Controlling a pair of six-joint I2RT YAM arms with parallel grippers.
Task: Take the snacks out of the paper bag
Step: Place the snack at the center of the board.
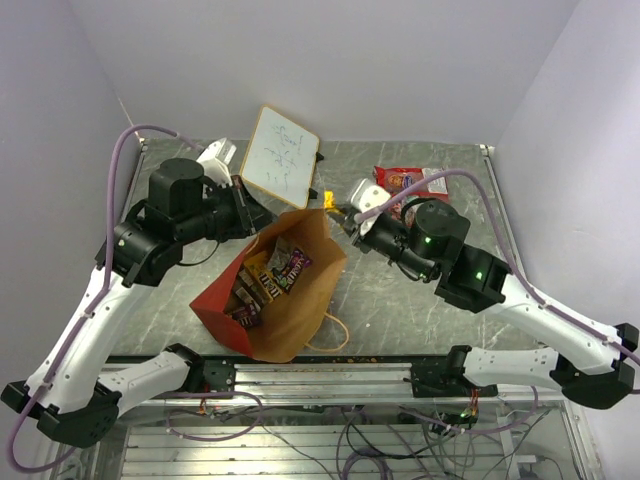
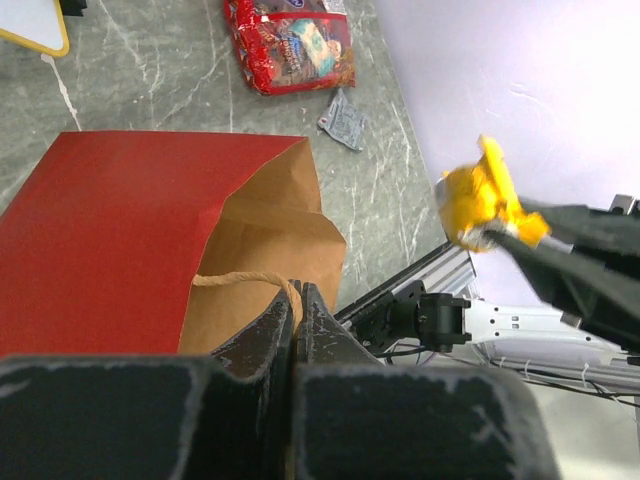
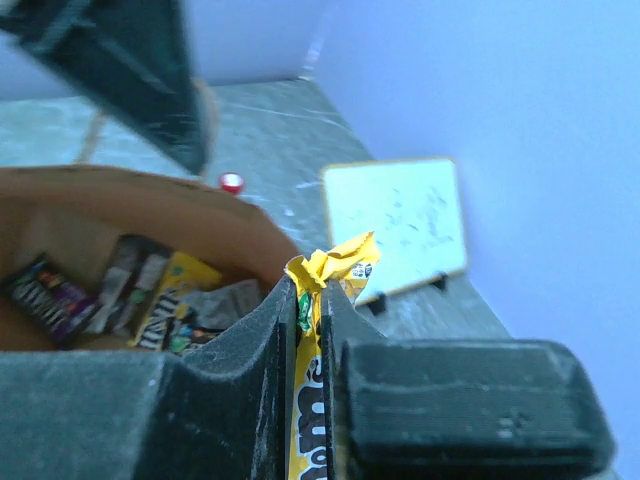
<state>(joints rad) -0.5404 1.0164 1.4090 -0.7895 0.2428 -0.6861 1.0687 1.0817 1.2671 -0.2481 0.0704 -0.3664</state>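
Observation:
The robot's right gripper will next swing away, tilting downward, and lower the yellow packet toward the table beside the silver packet [image 2: 343, 120].
The paper bag [image 1: 318, 262] is held tilted with its mouth open; its red outside shows in the left wrist view [image 2: 130, 230]. My left gripper [image 2: 296, 295] is shut on its tan handle [image 2: 240, 278], at the bag's far rim in the top view [image 1: 245, 203]. Several small packets [image 1: 268, 275] lie inside the bag [image 3: 150, 295]. My right gripper [image 3: 310, 295] is shut on a yellow packet [image 3: 335, 265] and holds it just above the bag's right rim [image 1: 338, 212]. The large red candy bag [image 1: 405, 180] lies on the table at the back right, with a silver packet [image 2: 343, 120] beside it.
A white tilted whiteboard [image 1: 282, 155] stands behind the bag. A small red marker cap [image 3: 231, 182] lies on the table near it. The grey marble tabletop [image 1: 400, 290] ends at a metal rail [image 1: 330, 375] in front, and walls close in on three sides.

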